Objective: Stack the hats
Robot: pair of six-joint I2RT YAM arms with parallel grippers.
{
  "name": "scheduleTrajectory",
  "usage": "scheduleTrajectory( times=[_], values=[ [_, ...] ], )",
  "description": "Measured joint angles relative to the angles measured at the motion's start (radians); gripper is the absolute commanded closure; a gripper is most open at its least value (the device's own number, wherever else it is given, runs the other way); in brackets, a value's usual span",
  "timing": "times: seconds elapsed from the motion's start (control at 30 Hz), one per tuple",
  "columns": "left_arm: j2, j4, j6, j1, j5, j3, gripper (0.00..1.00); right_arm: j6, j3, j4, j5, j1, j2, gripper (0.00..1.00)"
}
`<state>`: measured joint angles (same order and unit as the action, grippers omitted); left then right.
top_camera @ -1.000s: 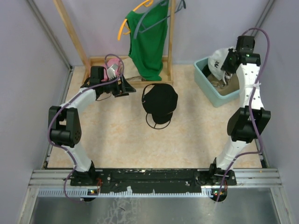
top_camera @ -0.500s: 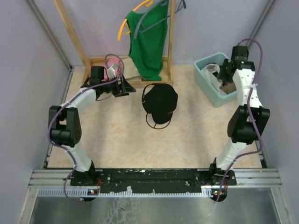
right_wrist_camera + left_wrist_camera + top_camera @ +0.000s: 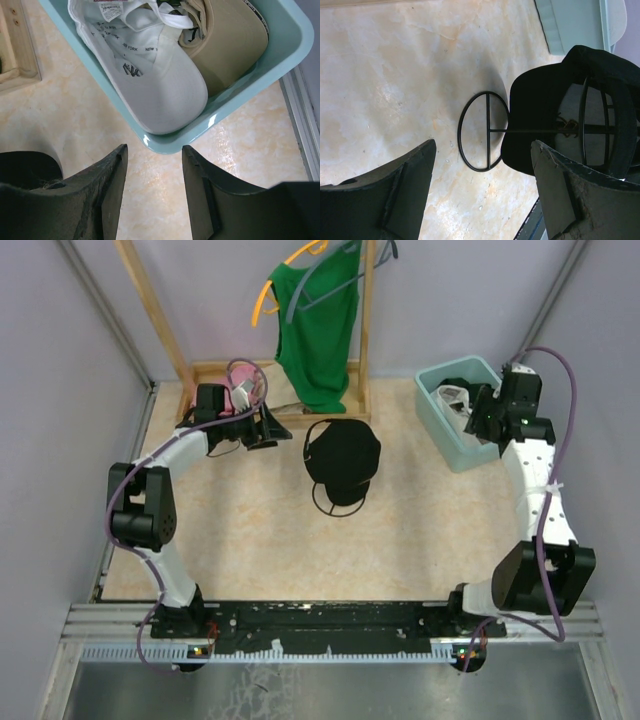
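Note:
My right gripper will first move outward over the bin's near corner and then lower to reach the white cap's brim edge (image 3: pixel 464 432) (image 3: pixel 161 128), which is uncovered beside the bin's side.
A black cap (image 3: pixel 343 452) sits on a wire stand (image 3: pixel 338 502) at the table's middle; it also shows in the left wrist view (image 3: pixel 550 100) above the stand's ring base (image 3: pixel 485 131). A white cap (image 3: pixel 150 70) lies upside down in the teal bin (image 3: pixel 172 144), beside a tan cap (image 3: pixel 232 45). A dark item (image 3: pixel 170 4) at the bin's far end is mostly hidden. My right gripper (image 3: pixel 152 150) is open and empty, just outside the bin's near corner (image 3: pixel 480 420). My left gripper (image 3: pixel 270 428) is open and empty, left of the black cap (image 3: pixel 482 145).
The teal bin (image 3: pixel 440 435) stands at the back right. A wooden rack (image 3: pixel 330 420) at the back holds a green shirt (image 3: pixel 318 330) on an orange hanger. A pink cloth (image 3: pixel 240 380) lies behind my left wrist. Grey walls close both sides.
My right gripper held the white cap above the bin, let it go into the bin, then drew back towards the near side. The left arm has not moved.

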<state>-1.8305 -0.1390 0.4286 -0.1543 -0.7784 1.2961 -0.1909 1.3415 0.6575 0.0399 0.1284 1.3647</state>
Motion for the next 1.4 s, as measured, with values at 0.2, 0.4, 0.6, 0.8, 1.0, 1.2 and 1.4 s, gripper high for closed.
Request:
scheduleTrajectory(
  times=[0.2,0.4,0.6,0.8,1.0,1.2,1.4],
  values=[
    [-0.002,0.001,0.000,0.000,0.000,0.000,0.18,-0.003,0.001,-0.029,-0.013,-0.001,0.063,0.53],
    [-0.002,0.000,-0.002,0.000,0.005,0.000,0.17,-0.019,0.051,-0.036,-0.046,-0.002,0.197,0.54],
    [0.000,-0.007,-0.005,0.005,0.013,0.000,0.18,-0.036,0.101,-0.048,-0.074,-0.004,0.249,0.62],
    [0.003,-0.023,-0.009,0.006,0.020,0.002,0.18,-0.056,0.116,-0.077,-0.097,-0.004,0.301,0.74],
    [0.004,-0.047,-0.012,0.011,0.024,0.038,0.18,-0.066,0.135,-0.100,-0.136,-0.012,0.365,1.00],
    [0.004,-0.077,0.015,0.014,0.021,0.151,0.17,-0.080,0.253,-0.065,-0.139,-0.009,0.374,1.00],
    [0.026,-0.045,0.116,0.015,0.004,0.302,0.16,-0.124,0.464,0.003,-0.142,0.011,0.372,1.00]
  ],
)
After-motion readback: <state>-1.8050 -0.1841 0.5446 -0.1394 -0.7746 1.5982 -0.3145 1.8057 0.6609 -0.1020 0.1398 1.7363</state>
